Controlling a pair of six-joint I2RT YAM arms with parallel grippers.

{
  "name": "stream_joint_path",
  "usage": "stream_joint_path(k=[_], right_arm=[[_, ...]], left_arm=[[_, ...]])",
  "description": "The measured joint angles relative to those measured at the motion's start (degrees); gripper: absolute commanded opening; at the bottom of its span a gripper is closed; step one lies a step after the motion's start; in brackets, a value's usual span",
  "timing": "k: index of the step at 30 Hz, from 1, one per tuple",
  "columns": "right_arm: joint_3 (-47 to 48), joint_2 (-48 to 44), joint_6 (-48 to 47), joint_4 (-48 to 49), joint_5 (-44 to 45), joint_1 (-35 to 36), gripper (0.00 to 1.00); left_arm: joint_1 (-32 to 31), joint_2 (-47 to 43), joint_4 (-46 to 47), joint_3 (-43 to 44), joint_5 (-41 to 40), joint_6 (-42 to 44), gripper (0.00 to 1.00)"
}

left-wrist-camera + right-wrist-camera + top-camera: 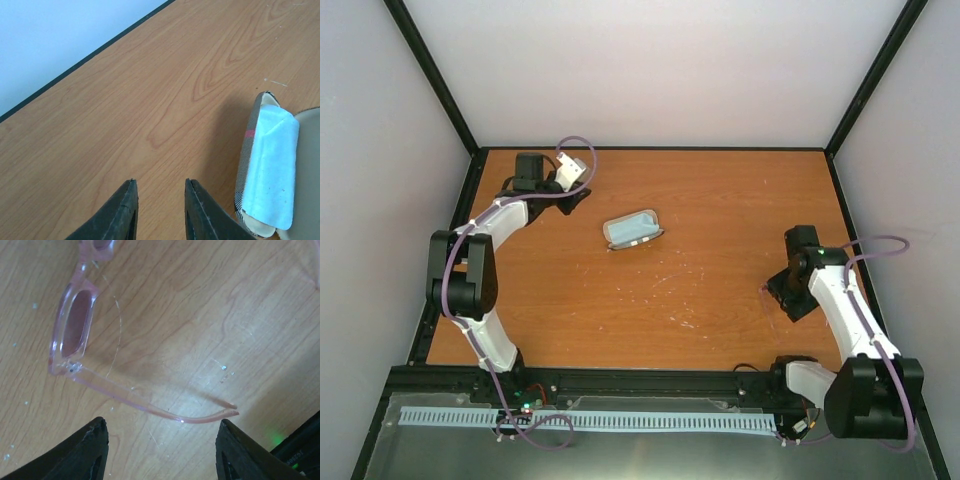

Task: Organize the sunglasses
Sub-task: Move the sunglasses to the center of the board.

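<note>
The slim arm of the sunglasses is still sticking out unfolded. The robot's right gripper next needs to go outward along that arm toward its hinge at the frame (pixel 74 367) and close on the arm to grip it.
The sunglasses (pixel 74 327) lie on the table in the right wrist view, with a pink translucent frame, a tinted lens and one slim arm (pixel 150 407) running across just ahead of my fingertips. My right gripper (pixel 161 423) is open wide and empty, just above the table over that arm. In the top view the right gripper (pixel 782 288) stands at the right side and mostly hides the glasses. My left gripper (pixel 160 182) is open and empty above bare wood; in the top view it (pixel 572 196) is at the far left.
An open grey striped case (pixel 656 222) with a light blue cloth (pixel 632 230) in it lies mid-table; it also shows at the right of the left wrist view (pixel 247 160), with the cloth (pixel 272 170). Black frame rails and white walls bound the table (pixel 720 330).
</note>
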Motion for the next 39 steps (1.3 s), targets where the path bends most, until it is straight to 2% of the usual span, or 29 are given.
stream_joint_path(k=[10,14,15,18,19,24,32,39], right_arm=[[0.74,8.98,0.04,8.26,-1.92,-6.78,0.57],[4.17,13.22,-2.54,9.70,-1.90,-8.52,0.47],[5.03,14.08,-3.45,9.88,-1.88,-8.79,0.40],[7.45,16.35,-5.62,10.60,-2.27,-9.46,0.10],[7.85,17.00,-6.54,10.82,-2.75,-9.73,0.04],[8.26,18.97,-9.97,9.55,-6.08,-10.21,0.03],[3.37,11.96,-14.05,5.62,-8.41,-10.21,0.03],[0.17,15.23,-15.50,6.80,-8.94,-10.12,0.03]], left_arm=[[0.68,0.00,-0.04,0.00,-0.57,0.37,0.28],[0.68,0.02,-0.04,-0.02,-1.29,0.37,0.28],[0.68,0.02,-0.04,-0.02,-1.44,0.37,0.28],[0.68,0.11,-0.04,-0.02,-1.70,0.37,0.28],[0.68,0.15,-0.04,-0.02,-1.75,0.37,0.28],[0.68,0.35,-0.07,-0.07,-2.23,0.44,0.28],[0.68,0.50,-0.02,-0.57,-2.47,0.52,0.28],[0.68,0.50,-0.07,-1.49,-2.51,0.79,0.28]])
